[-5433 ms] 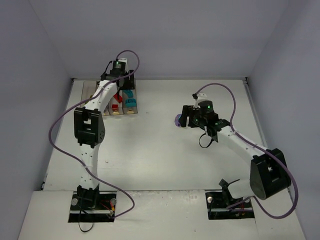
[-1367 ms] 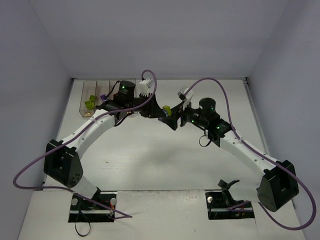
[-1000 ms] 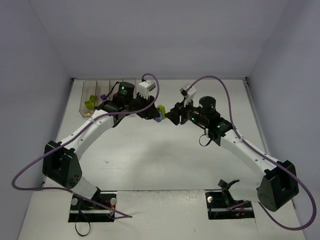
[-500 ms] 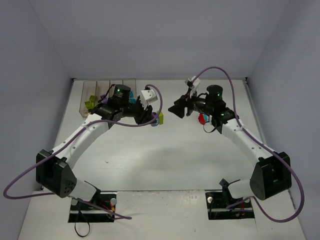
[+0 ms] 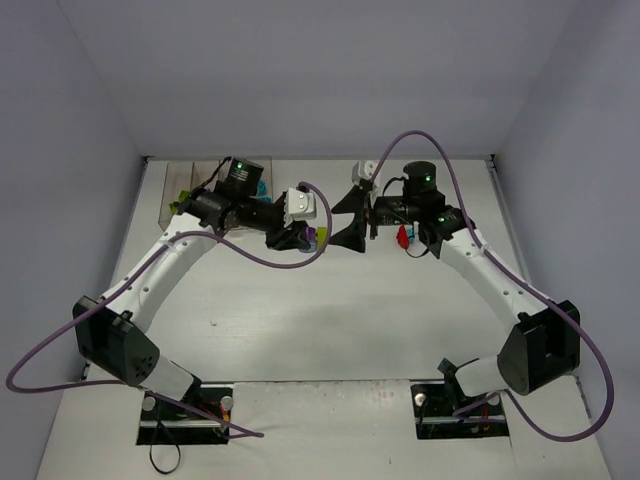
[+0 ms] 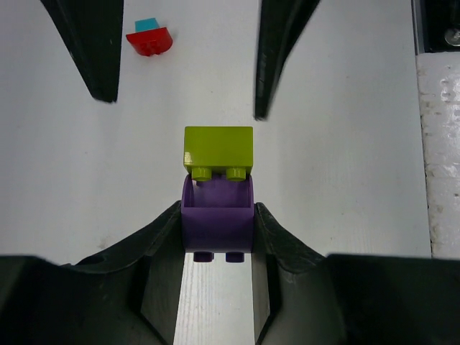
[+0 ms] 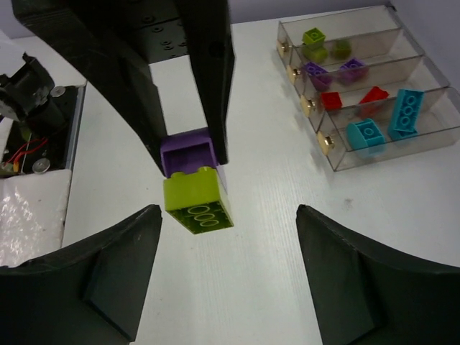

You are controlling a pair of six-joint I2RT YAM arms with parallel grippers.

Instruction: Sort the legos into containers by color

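My left gripper will move outward and to the left in the top view, then down to the purple bin's far end (image 5: 205,171), because that bin holds matching bricks.
My left gripper (image 6: 217,217) is shut on a purple brick (image 6: 216,215) that has a lime green brick (image 6: 218,149) stuck to its far end. It holds the pair above the table, mid-table in the top view (image 5: 318,237). My right gripper (image 5: 352,219) is open wide and empty. It faces the pair from the right, with its fingertips just short of it. In the right wrist view the lime brick (image 7: 198,200) hangs between my spread fingers (image 7: 122,266). The clear containers (image 7: 374,86) hold lime, purple, red and teal bricks in separate bins.
A red and teal brick (image 5: 404,237) lies on the table under my right arm and also shows in the left wrist view (image 6: 149,37). The bin row (image 5: 172,195) stands at the back left, partly hidden by my left arm. Purple cables loop over both arms.
The purple and lime pair passed from my right gripper to my left. The right gripper opened a little wider, rose and moved in to the left. The left arm came away from the bins.
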